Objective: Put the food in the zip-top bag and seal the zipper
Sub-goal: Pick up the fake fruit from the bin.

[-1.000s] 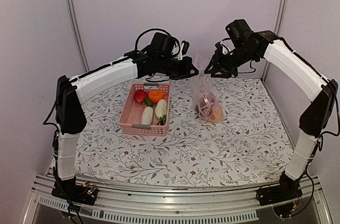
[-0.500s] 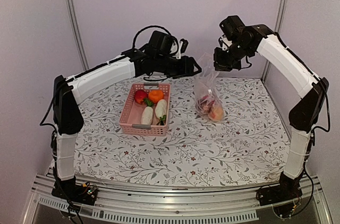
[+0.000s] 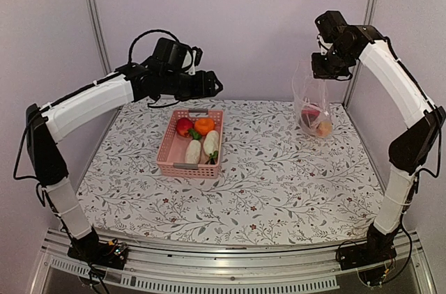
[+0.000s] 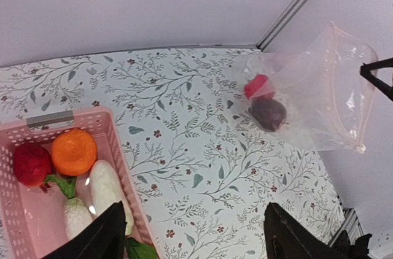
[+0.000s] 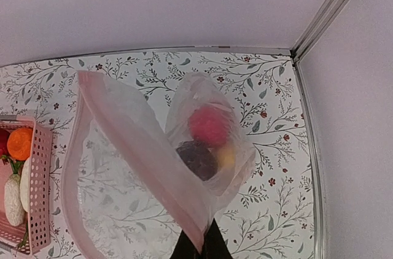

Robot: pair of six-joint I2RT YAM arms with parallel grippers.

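The basket's red piece (image 3: pixel 184 126) (image 4: pixel 32 164) is below my left gripper's fingers and to their left in the top view, so my left gripper needs to move sideways and down onto it next.
The clear zip-top bag (image 3: pixel 311 99) hangs from my right gripper (image 3: pixel 327 71), which is shut on its top edge near the back right corner. In the right wrist view the fingers (image 5: pixel 199 243) pinch the bag (image 5: pixel 123 173) at the pale zipper band (image 5: pixel 141 148). Red (image 5: pixel 209 125), dark purple (image 5: pixel 196 158) and yellow (image 5: pixel 226 158) food pieces lie in its bottom. My left gripper (image 3: pixel 209 85) hovers open above the pink basket's back edge, apart from the bag (image 4: pixel 319 99). The basket (image 3: pixel 167 151) holds a red piece (image 4: pixel 32 164), an orange piece (image 4: pixel 73 151) and white radishes (image 4: pixel 107 185).
The floral table cover (image 3: pixel 279 182) runs to purple walls at the back and sides. A metal corner post (image 3: pixel 366 22) stands just behind the right arm. The pink basket's rim (image 5: pixel 38 167) shows at the left edge of the right wrist view.
My right gripper has closed on the bag's top and carried it right, toward the back right corner. My left gripper has opened, let go of the bag and drawn back to the left.
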